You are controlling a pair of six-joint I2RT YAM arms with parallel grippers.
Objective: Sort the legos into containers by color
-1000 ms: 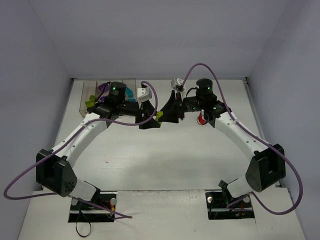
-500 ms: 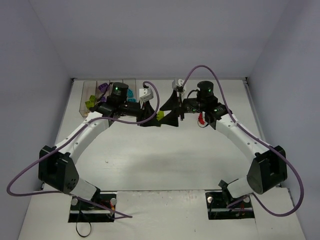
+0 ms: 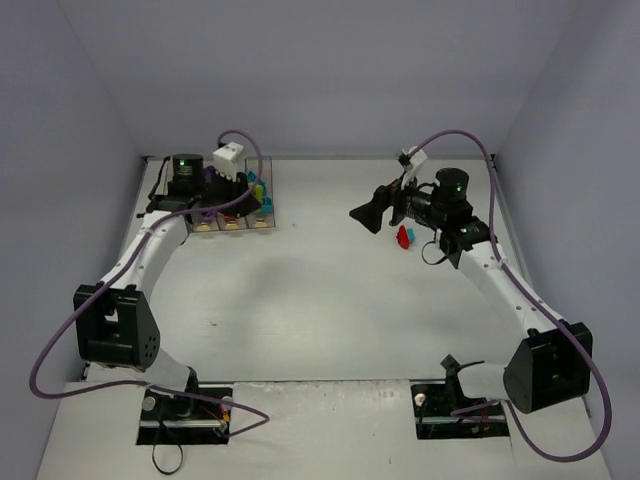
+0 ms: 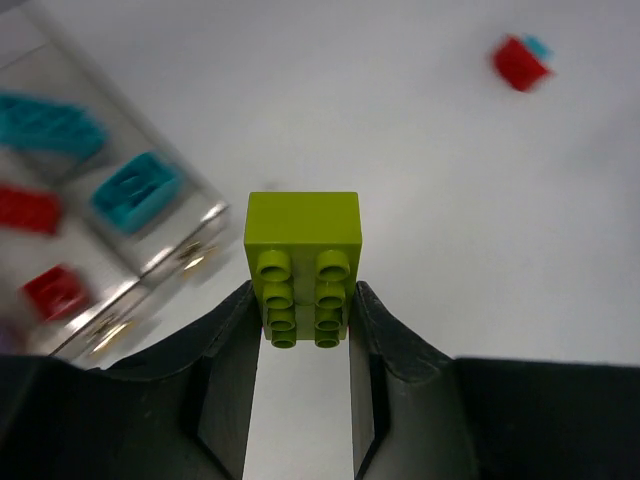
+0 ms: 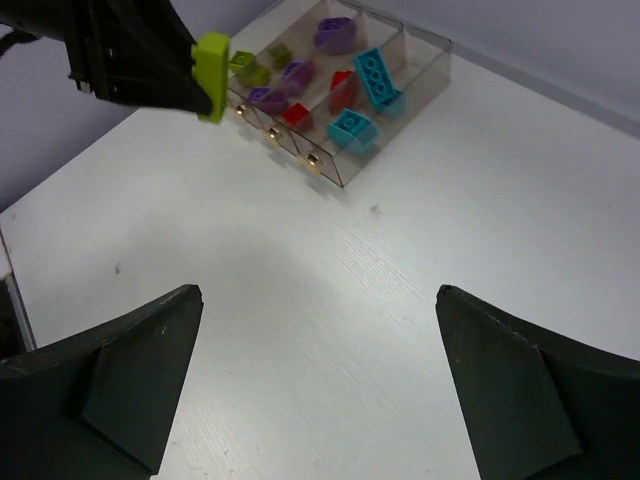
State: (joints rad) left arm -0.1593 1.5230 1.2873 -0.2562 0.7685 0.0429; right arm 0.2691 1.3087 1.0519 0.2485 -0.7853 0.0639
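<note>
My left gripper carries the lime lego [image 4: 302,250] left in the top view over the bin of matching green legos next and releases it.
A lime green lego [image 4: 302,250] is pinched between the fingers of my left gripper [image 4: 302,290], which is shut on it. From the right wrist view that gripper [image 5: 175,75] hangs by the near end of the containers [image 5: 415,75], with the lime lego [image 5: 212,62] at its tip. The clear bins [image 3: 268,222] hold green [image 5: 255,72], purple [image 5: 335,35], red [image 5: 340,85] and teal legos [image 5: 378,75]. My right gripper [image 5: 318,292] stands wide open over bare table, nothing between its fingers. A red lego with a teal bit [image 3: 404,237] lies just beneath the right arm.
The containers sit at the table's back left corner near the wall. The red-and-teal lego [image 4: 520,62] lies alone on the white table. The right gripper [image 3: 368,215] hovers mid-table, well apart from the left gripper [image 3: 222,192].
The grippers met mid-table around the lime lego. My left gripper shut on it and swung left to the containers. My right gripper opened and drew back to the right.
</note>
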